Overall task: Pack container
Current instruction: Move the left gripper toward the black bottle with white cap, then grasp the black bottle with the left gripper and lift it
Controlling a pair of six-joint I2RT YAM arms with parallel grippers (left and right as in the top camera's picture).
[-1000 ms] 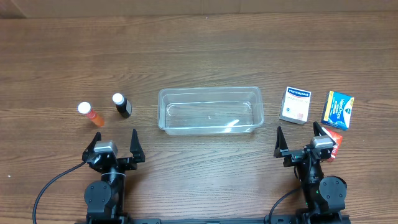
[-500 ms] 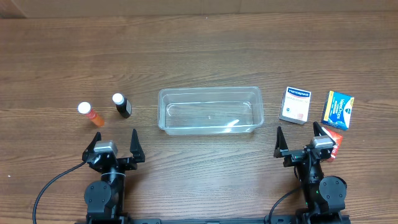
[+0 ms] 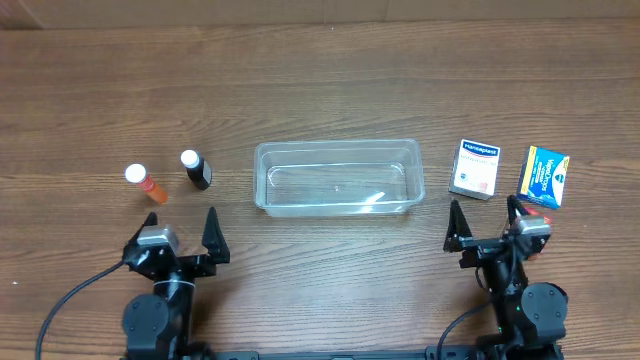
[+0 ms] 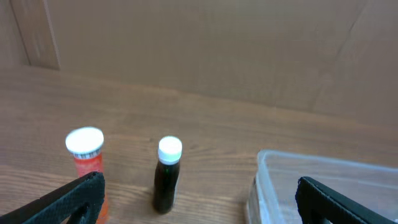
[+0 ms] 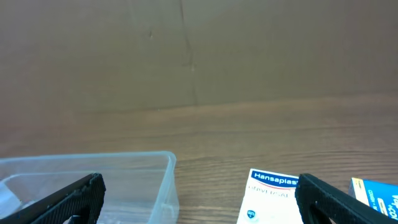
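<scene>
My left gripper will reach outward, tilt to point down and go down over the black bottle's white cap (image 3: pixel 190 158) (image 4: pixel 170 150), because the bottle is standing upright and the tabletop around it is clear.
The clear, empty container (image 3: pixel 337 145) lies in the middle of the table. It also shows in the left wrist view (image 4: pixel 323 177) and the right wrist view (image 5: pixel 93 177). An orange bottle (image 3: pixel 148 183) (image 4: pixel 86 155) and a black bottle (image 3: pixel 196 170) (image 4: pixel 166 174), both white-capped, stand to its left. A white Hansaplast box (image 3: pixel 475 169) (image 5: pixel 270 196) and a blue-and-yellow box (image 3: pixel 543 176) (image 5: pixel 376 193) lie to its right. My left gripper (image 3: pixel 182 225) (image 4: pixel 199 208) is open and empty near the bottles. My right gripper (image 3: pixel 484 215) (image 5: pixel 199 202) is open and empty near the boxes.
Both arm bases stand at the table's front edge. A brown cardboard wall rises behind the wooden table in both wrist views.
The left gripper has shifted slightly left and the right gripper slightly right. A red packet beside the right gripper is now partly hidden under it. The objects have not moved.
</scene>
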